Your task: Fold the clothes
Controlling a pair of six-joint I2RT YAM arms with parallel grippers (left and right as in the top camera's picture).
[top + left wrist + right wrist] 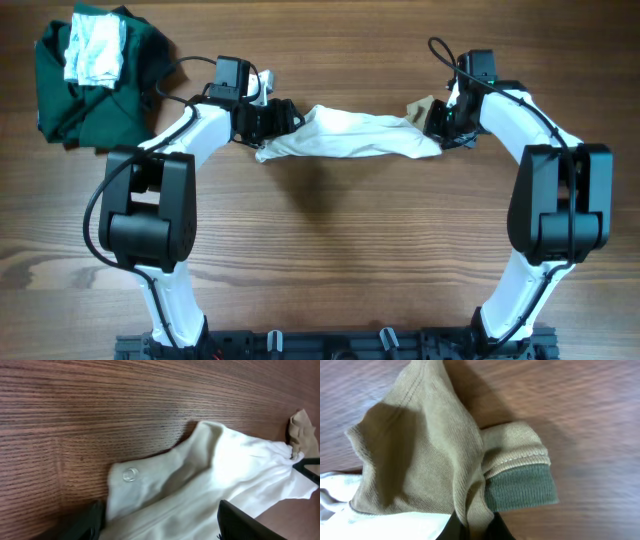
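Note:
I should next lift the tan knit with my right gripper, carry it to the left in the overhead view and let it go over the white end (pixel 287 147), because the garment lies stretched.
The clothes, a small white garment (pixel 350 138), lies stretched across the table between my two grippers. Its khaki-tan part (pixel 420 107) is at the right end. My left gripper (pixel 270 120) is at the white end. In the left wrist view its fingers (pixel 160 527) stand wide apart with white cloth (pixel 225 470) lying between them. My right gripper (pixel 440 125) is shut on a fold of the tan knit (pixel 420 460), pinched between the fingertips (pixel 476 532). The green-edged cuff (pixel 520 490) sits just right of the pinch.
A large dark green garment (pixel 100 90) lies bunched at the back left corner, with a whitish-grey folded cloth (pixel 95 50) on top of it. A clear snap button (pixel 130 474) shows on the white cloth. Bare wood table (pixel 340 260) lies in front.

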